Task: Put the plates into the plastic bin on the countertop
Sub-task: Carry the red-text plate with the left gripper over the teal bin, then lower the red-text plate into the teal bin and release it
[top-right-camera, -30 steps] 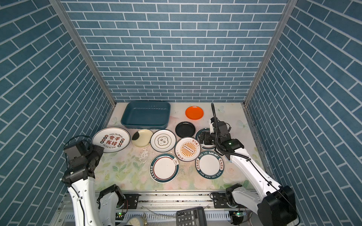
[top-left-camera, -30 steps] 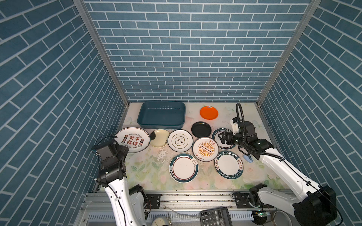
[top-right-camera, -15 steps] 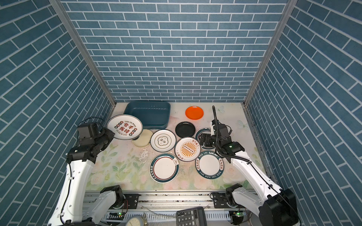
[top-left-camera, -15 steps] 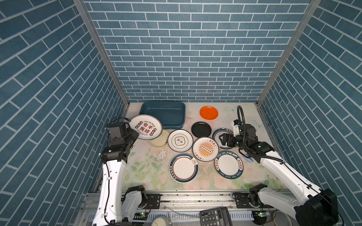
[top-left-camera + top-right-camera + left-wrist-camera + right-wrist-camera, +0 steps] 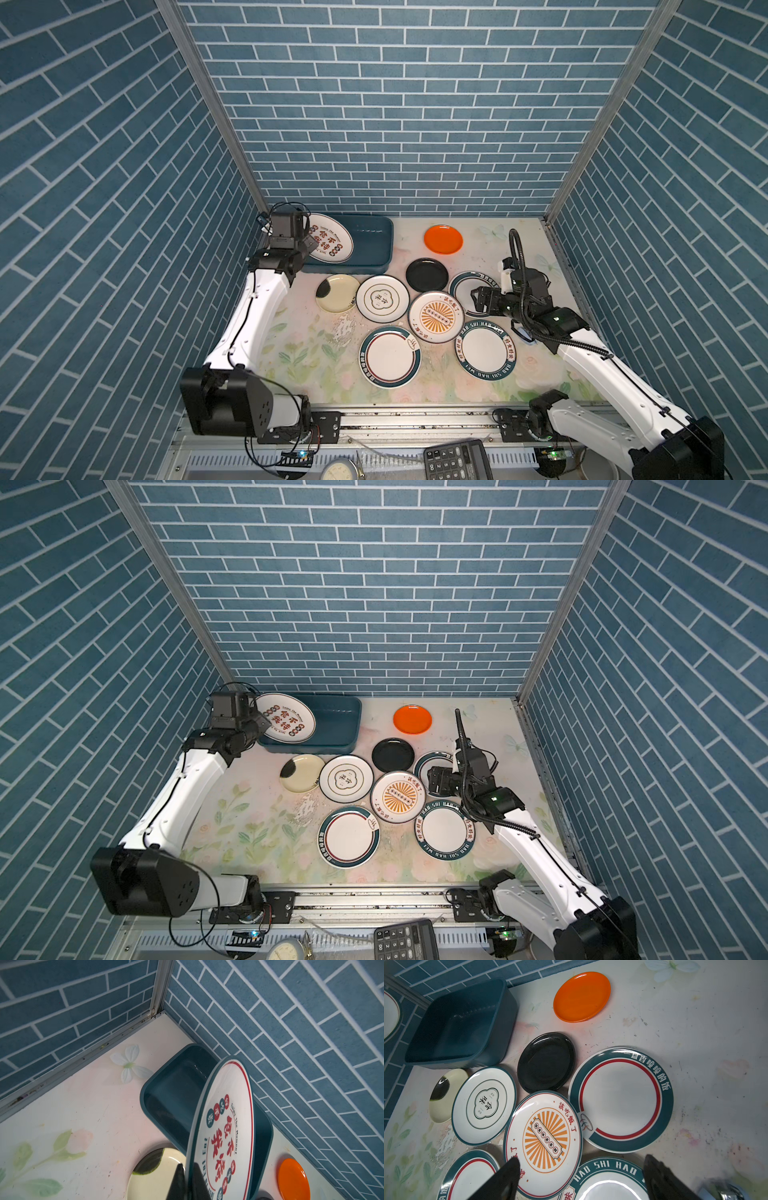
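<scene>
I need to move my left gripper down and outward toward the bin's bare bottom next and let go of the white plate's rim, because the white plate is still hanging above the bottom.
My left gripper (image 5: 188,1167) is shut on the rim of a white plate with red characters (image 5: 330,239), holding it tilted above the left end of the dark teal plastic bin (image 5: 374,245). Nothing lies in the bin (image 5: 460,1022). On the floral countertop (image 5: 307,345) lie the orange (image 5: 443,239), black (image 5: 427,274), cream (image 5: 337,293), emblem (image 5: 382,298), sunburst (image 5: 435,316), red-ringed (image 5: 390,356) and lettered teal-rim (image 5: 487,349) plates. My right gripper (image 5: 478,299) hangs open over another teal-rim plate (image 5: 620,1099), holding nothing.
Blue brick walls close in the left, back and right sides. A metal rail runs along the countertop's front edge. Below it lie a calculator (image 5: 457,459) and a round dial (image 5: 340,471).
My left arm has lifted the red-character plate off the countertop's left side and carried it back over the bin. The right gripper has shifted slightly and stays open.
</scene>
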### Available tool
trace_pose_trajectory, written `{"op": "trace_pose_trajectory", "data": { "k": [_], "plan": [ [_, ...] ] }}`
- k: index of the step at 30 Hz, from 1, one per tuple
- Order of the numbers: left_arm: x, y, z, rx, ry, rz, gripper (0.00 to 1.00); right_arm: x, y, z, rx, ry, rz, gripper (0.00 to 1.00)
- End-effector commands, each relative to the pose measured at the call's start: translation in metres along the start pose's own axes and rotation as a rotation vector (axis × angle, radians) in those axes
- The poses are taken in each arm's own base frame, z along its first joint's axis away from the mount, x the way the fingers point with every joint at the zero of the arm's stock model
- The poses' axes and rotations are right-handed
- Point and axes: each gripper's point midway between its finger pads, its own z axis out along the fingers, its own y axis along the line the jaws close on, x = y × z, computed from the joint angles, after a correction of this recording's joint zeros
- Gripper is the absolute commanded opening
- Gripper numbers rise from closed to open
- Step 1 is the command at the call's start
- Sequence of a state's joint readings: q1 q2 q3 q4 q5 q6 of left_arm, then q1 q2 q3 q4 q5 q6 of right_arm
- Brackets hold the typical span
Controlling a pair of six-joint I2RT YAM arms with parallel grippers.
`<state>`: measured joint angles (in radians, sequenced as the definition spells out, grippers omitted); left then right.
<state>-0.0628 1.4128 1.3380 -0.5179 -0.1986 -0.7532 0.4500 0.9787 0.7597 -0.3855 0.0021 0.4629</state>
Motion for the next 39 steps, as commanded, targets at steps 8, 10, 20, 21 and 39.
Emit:
{"op": "trace_pose_trajectory", "data": {
  "k": [8, 10, 20, 21, 39],
  "plan": [
    [-0.019, -0.025, 0.054, -0.041, -0.047, 0.087, 0.00, 0.002, -0.008, 0.001, 0.046, 0.009, -0.022, 0.93],
    [-0.017, -0.025, 0.066, -0.059, -0.041, 0.107, 0.00, 0.001, -0.007, 0.003, 0.044, 0.012, -0.023, 0.93],
    [0.002, -0.025, 0.111, -0.099, 0.019, 0.157, 0.00, -0.001, 0.004, 0.014, 0.002, 0.034, -0.002, 0.92],
    [0.003, -0.024, 0.115, -0.104, 0.022, 0.161, 0.00, -0.001, 0.003, 0.015, 0.006, 0.037, -0.002, 0.92],
    [0.037, -0.016, 0.165, -0.153, 0.128, 0.209, 0.00, 0.005, 0.012, 0.041, -0.038, 0.084, 0.060, 0.91]
  ]
}}
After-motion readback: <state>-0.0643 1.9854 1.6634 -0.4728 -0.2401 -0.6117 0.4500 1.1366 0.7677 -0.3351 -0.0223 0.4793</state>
